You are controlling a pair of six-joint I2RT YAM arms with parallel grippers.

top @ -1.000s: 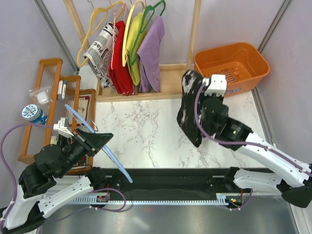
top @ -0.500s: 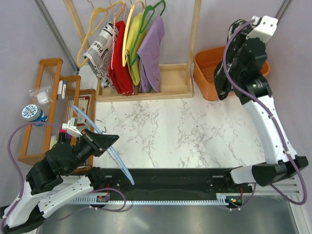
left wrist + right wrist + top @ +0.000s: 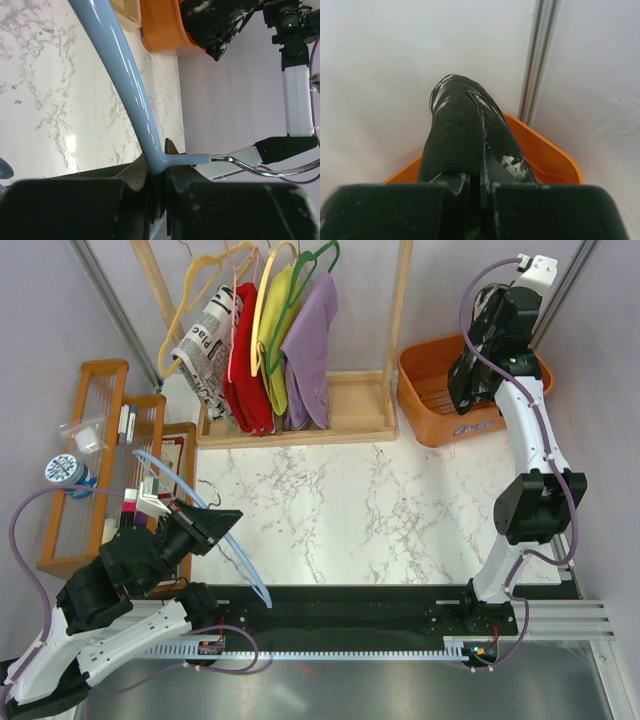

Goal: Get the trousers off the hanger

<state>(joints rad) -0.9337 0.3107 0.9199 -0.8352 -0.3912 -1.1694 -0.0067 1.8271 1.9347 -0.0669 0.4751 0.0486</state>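
My right gripper is above and to one side of the orange basket's open inside, so next it should go down to its left in the top view and release the trousers (image 3: 466, 380).
The light-blue hanger (image 3: 235, 558) is bare and clamped near its hook in my shut left gripper (image 3: 212, 528) above the table's near left; in the left wrist view its arm (image 3: 125, 85) runs up from my jaws (image 3: 159, 172). My right gripper (image 3: 488, 340) is raised high at the back right and shut on the black white-speckled trousers (image 3: 466, 380), which hang over the orange basket (image 3: 430, 405). In the right wrist view the trousers (image 3: 457, 135) drape down from my gripper (image 3: 482, 175) over the basket (image 3: 555, 165). They also show in the left wrist view (image 3: 220, 25).
A wooden rack (image 3: 350, 405) at the back holds yellow and green hangers with newspaper-print (image 3: 205, 345), red, yellow and purple (image 3: 310, 345) garments. A wooden shelf unit (image 3: 100, 440) with small items stands at the left. The marble tabletop (image 3: 340, 510) lies between the arms.
My right arm swung up and to the back right, carrying the trousers from above the table to over the orange basket. My left gripper with the hanger shifted slightly.
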